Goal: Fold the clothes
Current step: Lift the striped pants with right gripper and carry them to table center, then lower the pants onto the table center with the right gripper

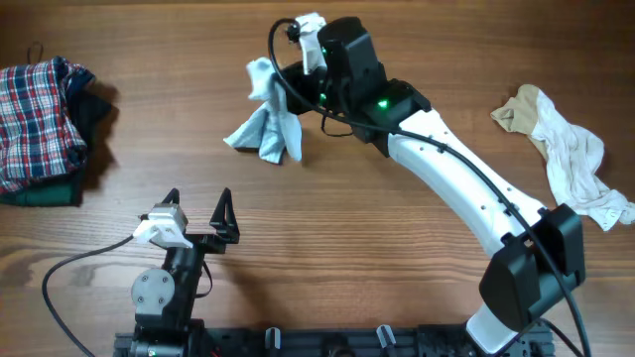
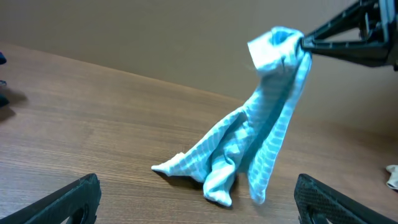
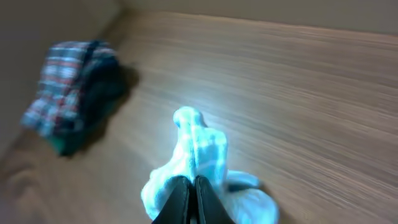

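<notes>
My right gripper will next go sideways down to bare tabletop, below and to its right in the overhead view, and release the cloth, which hangs bunched.
A light blue striped cloth (image 1: 266, 121) hangs from my right gripper (image 1: 270, 81), which is shut on its top; its lower end still touches the table. In the left wrist view the light blue cloth (image 2: 261, 143) drapes down from the right gripper's fingers (image 2: 306, 42). In the right wrist view the shut fingers (image 3: 190, 186) pinch the light blue cloth (image 3: 199, 149). My left gripper (image 1: 199, 210) is open and empty near the front edge, its fingers (image 2: 199, 202) apart and short of the cloth.
A pile with a red plaid garment (image 1: 38, 109) over dark green clothes lies at the far left; it also shows in the right wrist view (image 3: 74, 93). A cream and white garment (image 1: 571, 154) lies crumpled at the right.
</notes>
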Motion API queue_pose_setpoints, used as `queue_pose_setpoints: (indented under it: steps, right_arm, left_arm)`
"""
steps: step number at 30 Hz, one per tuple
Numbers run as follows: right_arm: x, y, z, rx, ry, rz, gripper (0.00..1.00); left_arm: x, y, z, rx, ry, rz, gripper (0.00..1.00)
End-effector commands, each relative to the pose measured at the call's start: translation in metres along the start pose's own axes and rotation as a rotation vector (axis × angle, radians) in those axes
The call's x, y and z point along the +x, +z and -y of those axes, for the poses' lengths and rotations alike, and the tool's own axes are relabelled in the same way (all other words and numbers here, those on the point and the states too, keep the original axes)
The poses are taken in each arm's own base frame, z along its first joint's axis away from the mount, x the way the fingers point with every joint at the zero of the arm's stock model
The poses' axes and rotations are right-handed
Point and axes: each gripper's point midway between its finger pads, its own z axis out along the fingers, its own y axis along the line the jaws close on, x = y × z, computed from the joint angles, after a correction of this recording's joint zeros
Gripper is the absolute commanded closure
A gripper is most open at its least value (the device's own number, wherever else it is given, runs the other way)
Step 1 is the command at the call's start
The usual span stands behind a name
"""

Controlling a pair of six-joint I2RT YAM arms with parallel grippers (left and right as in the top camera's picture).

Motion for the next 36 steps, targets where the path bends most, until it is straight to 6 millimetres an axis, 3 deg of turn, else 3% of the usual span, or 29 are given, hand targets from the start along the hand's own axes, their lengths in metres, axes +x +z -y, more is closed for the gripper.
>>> queue_pose_setpoints:
  steps: [1, 4, 9, 15, 19, 22, 24, 27, 28, 29, 30, 33, 36]
  right_arm:
    - [-0.003, -0.004, 0.051, 0.284, 0.016, 0.040, 0.96]
    - [0.001, -0.005, 0.076, 0.381, 0.025, 0.035, 0.96]
    - [0.020, 0.019, 0.124, 0.453, 0.065, -0.018, 0.96]
    - [0.033, 0.048, 0.205, 0.539, 0.109, -0.001, 0.96]
    - [0.030, 0.018, 0.270, 0.633, 0.199, 0.018, 0.96]
    - [0.051, -0.006, 0.308, 0.704, 0.272, -0.055, 0.96]
    - [0.068, -0.019, 0.323, 0.732, 0.310, -0.118, 0.94]
    - [0.093, -0.028, 0.323, 0.750, 0.332, -0.221, 0.78]
    - [0.098, -0.029, 0.322, 0.754, 0.337, -0.245, 0.52]
    - [0.100, -0.031, 0.323, 0.766, 0.335, -0.252, 0.09]
    - [0.100, -0.033, 0.325, 0.777, 0.330, -0.253, 0.00]
    - [0.100, -0.038, 0.320, 0.764, 0.289, -0.287, 0.00]
    - [0.090, -0.046, 0.288, 0.645, 0.181, -0.335, 0.00]
  left_arm:
    - [0.001, 0.000, -0.004, -0.016, 0.005, 0.002, 0.00]
    - [0.001, 0.000, -0.004, -0.016, 0.005, 0.002, 0.00]
    - [0.001, 0.000, -0.004, -0.016, 0.005, 0.002, 0.00]
    - [0.001, 0.000, -0.004, -0.016, 0.005, 0.002, 0.00]
    - [0.001, 0.000, -0.004, -0.016, 0.005, 0.002, 0.00]
    - [0.001, 0.000, -0.004, -0.016, 0.005, 0.002, 0.00]
    - [0.001, 0.000, -0.004, -0.016, 0.005, 0.002, 0.00]
    - [0.001, 0.000, -0.004, -0.016, 0.005, 0.002, 0.00]
    - [0.001, 0.000, -0.004, -0.016, 0.005, 0.002, 0.00]
    - [0.001, 0.000, -0.004, -0.017, 0.005, 0.002, 0.00]
    - [0.001, 0.000, -0.004, -0.016, 0.005, 0.002, 0.00]
    - [0.001, 0.000, -0.004, -0.016, 0.005, 0.002, 0.00]
    - [0.001, 0.000, -0.004, -0.016, 0.005, 0.002, 0.00]
